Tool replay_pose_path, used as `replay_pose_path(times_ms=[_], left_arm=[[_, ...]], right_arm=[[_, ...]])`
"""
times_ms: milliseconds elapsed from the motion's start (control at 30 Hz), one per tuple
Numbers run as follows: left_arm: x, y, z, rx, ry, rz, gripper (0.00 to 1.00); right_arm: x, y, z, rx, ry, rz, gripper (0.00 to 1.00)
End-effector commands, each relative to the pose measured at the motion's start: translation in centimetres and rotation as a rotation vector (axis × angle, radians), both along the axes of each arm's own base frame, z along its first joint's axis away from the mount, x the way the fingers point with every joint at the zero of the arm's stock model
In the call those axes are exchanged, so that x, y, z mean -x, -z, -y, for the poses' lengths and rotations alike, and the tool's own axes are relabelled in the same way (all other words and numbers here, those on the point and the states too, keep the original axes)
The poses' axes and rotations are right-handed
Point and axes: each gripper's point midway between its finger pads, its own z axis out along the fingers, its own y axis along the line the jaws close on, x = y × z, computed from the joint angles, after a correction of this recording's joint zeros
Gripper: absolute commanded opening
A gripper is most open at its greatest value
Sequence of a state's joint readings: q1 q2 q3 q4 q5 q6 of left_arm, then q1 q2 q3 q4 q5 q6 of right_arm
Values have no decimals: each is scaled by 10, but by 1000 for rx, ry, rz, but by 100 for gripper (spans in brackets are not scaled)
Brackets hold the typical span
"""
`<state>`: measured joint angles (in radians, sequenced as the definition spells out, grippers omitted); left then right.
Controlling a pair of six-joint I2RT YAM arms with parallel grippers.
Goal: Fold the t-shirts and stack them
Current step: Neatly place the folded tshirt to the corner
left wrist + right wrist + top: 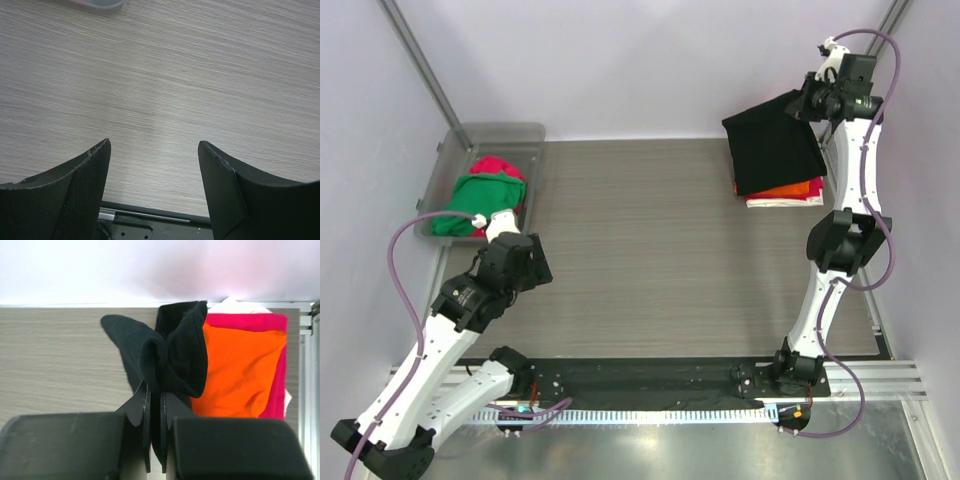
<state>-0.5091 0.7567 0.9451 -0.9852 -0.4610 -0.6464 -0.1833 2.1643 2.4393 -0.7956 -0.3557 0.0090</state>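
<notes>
The orange t-shirt [790,190] [240,370] is below my right gripper and to its right in the wrist view. I need to lower the black t-shirt over that way and let it go.
My right gripper [802,104] [155,390] is shut on a bunched edge of the black t-shirt [775,150] [170,350]. The shirt hangs as a folded panel over the stack at the back right. That stack shows an orange t-shirt [790,190] [240,370] on top, a crimson-pink one [250,321] under it and a white one [235,305] peeking out behind. A green t-shirt [470,200] and another crimson-pink one [495,168] lie crumpled in the bin. My left gripper [518,262] [154,145] is open over bare table, holding nothing.
The clear grey plastic bin [505,132] [97,4] stands at the back left, just beyond my left gripper. A black base rail [650,375] [150,215] runs along the near edge of the wood-grain table [640,240]. Walls close in the back and both sides.
</notes>
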Motion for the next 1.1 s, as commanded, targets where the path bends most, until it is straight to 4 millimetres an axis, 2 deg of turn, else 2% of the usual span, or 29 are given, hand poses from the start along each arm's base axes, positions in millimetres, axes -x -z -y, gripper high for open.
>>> replay_pose_path(times_ms=[0,100,333,500,667,733,767,800,833,867,933,1033,1067], left_arm=[[-4,-2,-4,-5,-31,19,72],[-5,-1,-5,-12,-37,15,71],[-6,3,-5,-23,-43,-1,72],[-7,7,-4,-35,-44,-23,71],[-8,11,-5,-47,-47,-39,71],[-9,11,-4,-46,-49,-40,71],[-8,12,-5,-50,-49,-45,71],[-9,12,-4,-50,-50,-45,71],[-9,12,-4,-52,-49,-47,71],[-9,11,-5,-50,-51,-45,71],[-8,10,-6,-50,-55,-41,71],[-7,8,-7,-48,-58,-30,71],[-7,8,-7,-46,-59,-29,71]], right_arm=[[-12,-46,12,14,-13,157,1],[-24,-40,19,10,-19,176,1],[-52,-3,44,14,14,172,1],[-69,37,74,44,111,137,1],[-87,57,114,121,262,163,1],[-94,66,129,139,317,178,4],[-95,72,142,145,390,172,12],[-97,74,149,141,425,181,54],[-102,79,154,139,450,197,80],[-102,79,163,132,510,204,96],[-101,72,178,144,599,225,100],[-88,32,192,128,732,295,100],[-84,28,193,117,754,299,100]])
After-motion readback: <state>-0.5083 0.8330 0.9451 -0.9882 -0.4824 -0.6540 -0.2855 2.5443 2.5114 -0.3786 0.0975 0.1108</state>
